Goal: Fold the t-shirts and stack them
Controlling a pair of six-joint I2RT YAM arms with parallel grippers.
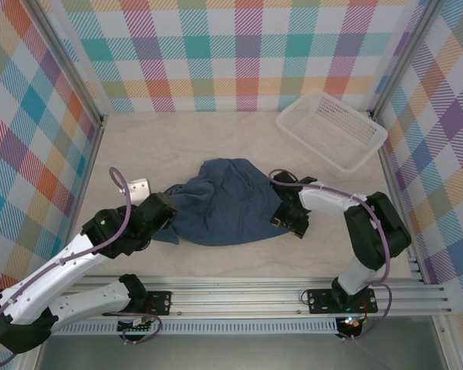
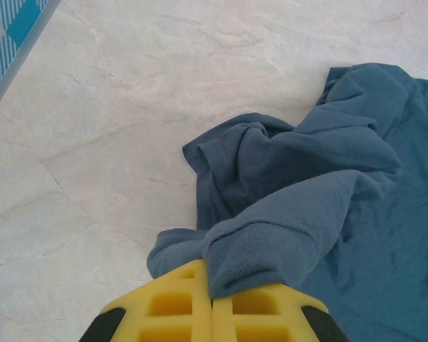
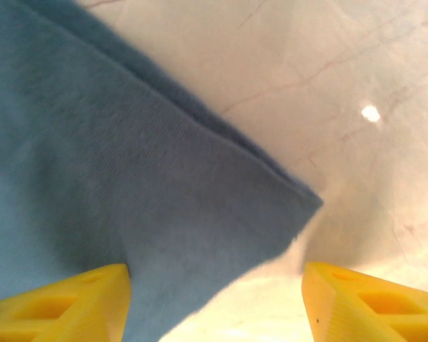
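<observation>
I will next lift the crumpled shirt's sleeve with my left gripper, carry it outward over the bare tabletop by the far wall (image 1: 142,123), and then release it while still above the table.
A dark slate-blue t-shirt (image 1: 220,204) lies crumpled in the middle of the table. My left gripper (image 1: 163,210) is at its left edge, shut on a rolled sleeve hem (image 2: 271,246) that bulges out over the yellow fingers (image 2: 178,306). My right gripper (image 1: 287,220) is at the shirt's right edge and stands open low over the table. A flat corner of the shirt (image 3: 171,206) lies between its yellow fingertips (image 3: 71,303), reaching from the left one toward the middle; the right fingertip (image 3: 371,303) is over bare table.
A white plastic mesh basket (image 1: 332,129) sits at the back right, tilted against the wall. A small white bracket (image 1: 136,187) is part of my left arm, at the wrist. Checked walls enclose the marble table (image 1: 216,139); an aluminium rail (image 1: 239,293) runs along the near edge.
</observation>
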